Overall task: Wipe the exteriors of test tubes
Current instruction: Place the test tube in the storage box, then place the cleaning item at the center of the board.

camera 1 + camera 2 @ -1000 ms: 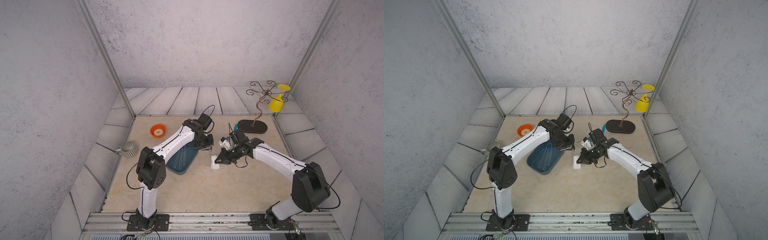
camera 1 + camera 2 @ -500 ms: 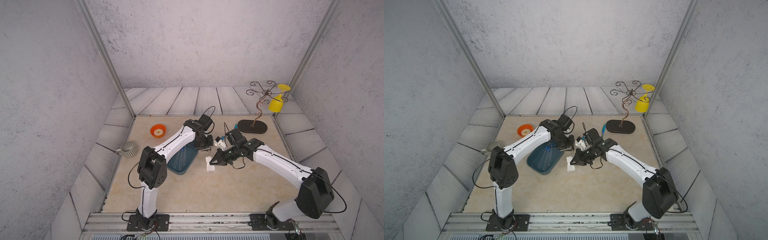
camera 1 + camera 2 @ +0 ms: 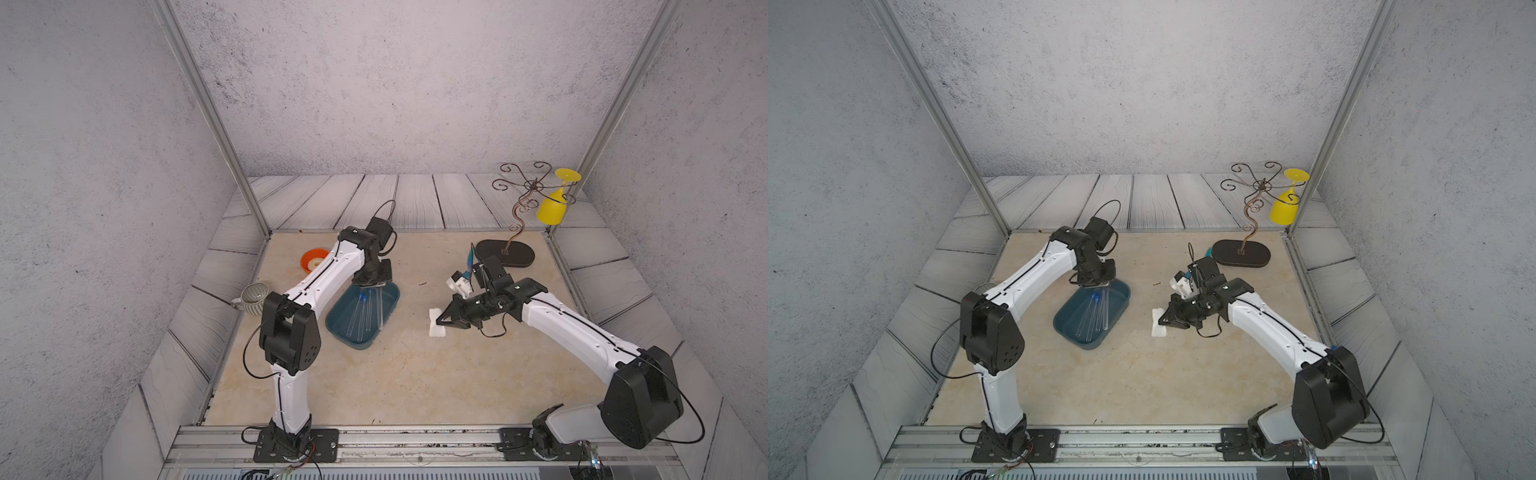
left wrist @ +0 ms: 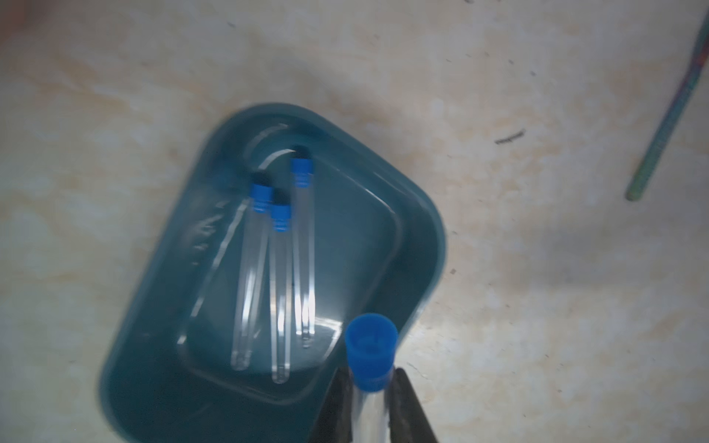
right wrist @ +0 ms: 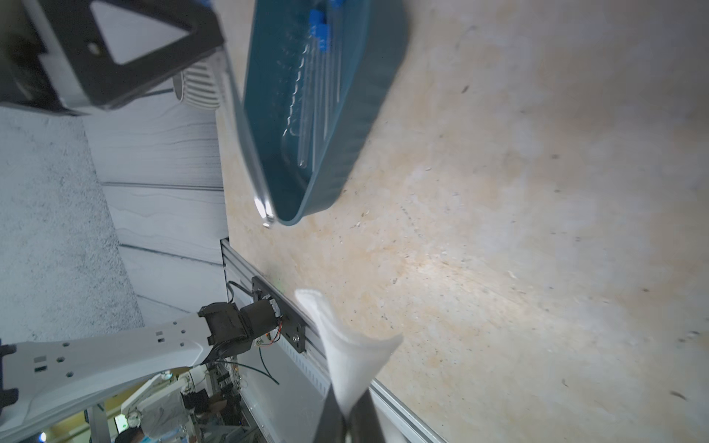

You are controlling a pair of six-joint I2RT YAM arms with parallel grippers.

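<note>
Next, my left gripper moves over the lying tubes toward the mug, goes down and releases the tube on the empty mug-side part of the tray's bottom.
My left gripper (image 3: 372, 286) is shut on a clear test tube (image 4: 370, 356) just below its blue cap. The tube hangs down over the far right edge of the teal tray (image 3: 353, 340), and the right wrist view shows its full length (image 5: 245, 134). Three more test tubes (image 4: 282, 291) lie side by side inside the tray, blue caps toward the far end. Right of the tray, my right gripper (image 3: 439, 322) is shut on a folded white cloth (image 3: 436, 328) held well above the table. The cloth (image 5: 345, 345) sticks out past the fingertips.
An orange bowl (image 3: 314, 258) and a ribbed grey mug (image 3: 253, 296) stand left of the tray. A black stand with wire hooks (image 3: 505, 253) carries a yellow glass (image 3: 550, 210) at the back right. A teal-handled knife (image 3: 471, 259) lies beside the stand.
The left gripper has carried its tube leftward, away from the cloth and over the tray. The right gripper with the cloth first shifted left, then drew back to the right.
</note>
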